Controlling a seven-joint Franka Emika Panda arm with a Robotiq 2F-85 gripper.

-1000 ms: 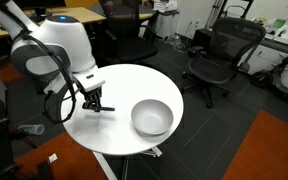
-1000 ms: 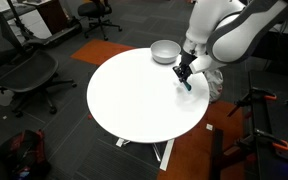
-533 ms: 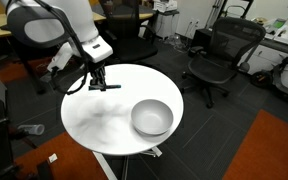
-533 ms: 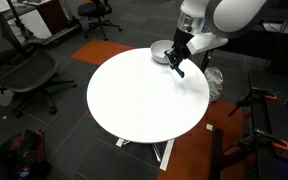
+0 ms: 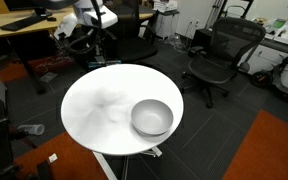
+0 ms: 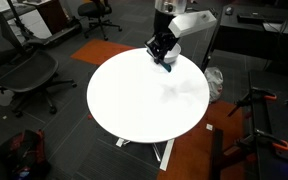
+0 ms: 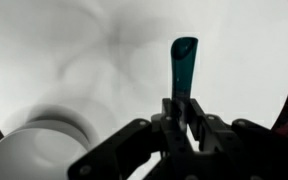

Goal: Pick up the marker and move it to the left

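I will next move my gripper across toward the table's black chairs, then lower and release the marker onto the bare white table, where it is clear of the bowl.
My gripper (image 7: 184, 112) is shut on the marker (image 7: 184, 64), a short dark stick whose teal end sticks out past the fingertips. In the wrist view it hangs high above the round white table (image 7: 94, 50). In an exterior view the gripper (image 6: 163, 52) holds the marker (image 6: 169, 66) above the table's far edge, with the blue tip pointing down. In an exterior view the arm and gripper (image 5: 92, 38) are raised over the table's far left rim; the marker shows there as a small teal bar held in the gripper. The grey bowl (image 5: 151, 118) stands on the table and shows at the wrist view's lower left (image 7: 32, 152).
Black office chairs (image 5: 220, 52) (image 6: 24, 70) stand around the round table (image 5: 94, 105) (image 6: 134, 100). A wooden desk (image 5: 44, 22) is behind the arm. Orange carpet (image 5: 269, 150) lies on the floor.
The gripper has risen from the tabletop with the marker in it and swung toward the table's far edge, well above the surface. The bowl has not moved.
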